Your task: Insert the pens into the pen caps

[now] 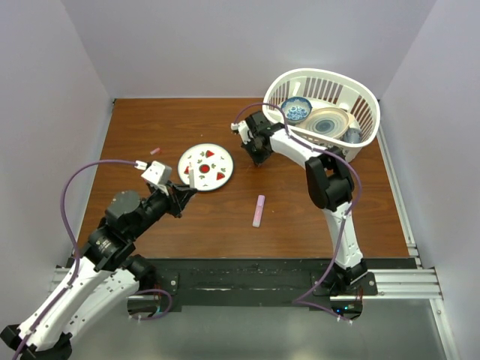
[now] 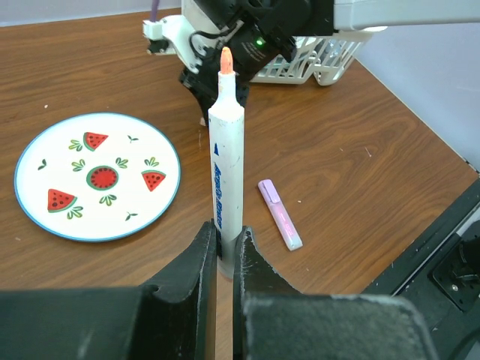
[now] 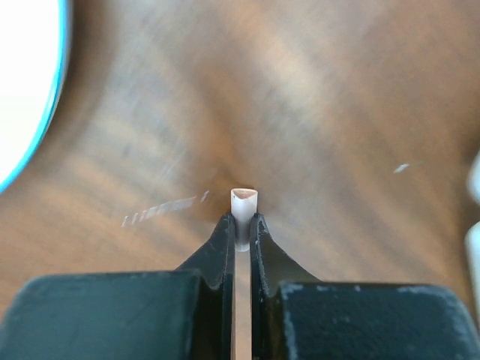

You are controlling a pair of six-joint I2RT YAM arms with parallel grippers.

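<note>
The spot on the wood between plate and pink pen (image 1: 259,210) is bare, so my right gripper will next turn and move back to let go of the pen cap there.
My left gripper (image 2: 225,241) is shut on the lower end of a white pen (image 2: 226,165), which stands up from the jaws with its orange tip bare. In the top view this gripper (image 1: 184,190) hovers at the near edge of the plate. My right gripper (image 3: 244,223) is shut on a small pale pen cap (image 3: 244,199), open end pointing away, just above the wood; in the top view it (image 1: 259,156) is right of the plate. A pale pink pen (image 1: 259,210) lies flat mid-table, also in the left wrist view (image 2: 280,214). A tiny pink cap (image 1: 155,151) lies left of the plate.
A white plate with watermelon prints (image 1: 217,154) sits centre-left on the brown table (image 1: 315,225). At the back right stands a white basket (image 1: 369,112) holding bowls. The right arm (image 2: 247,37) fills the far side of the left wrist view.
</note>
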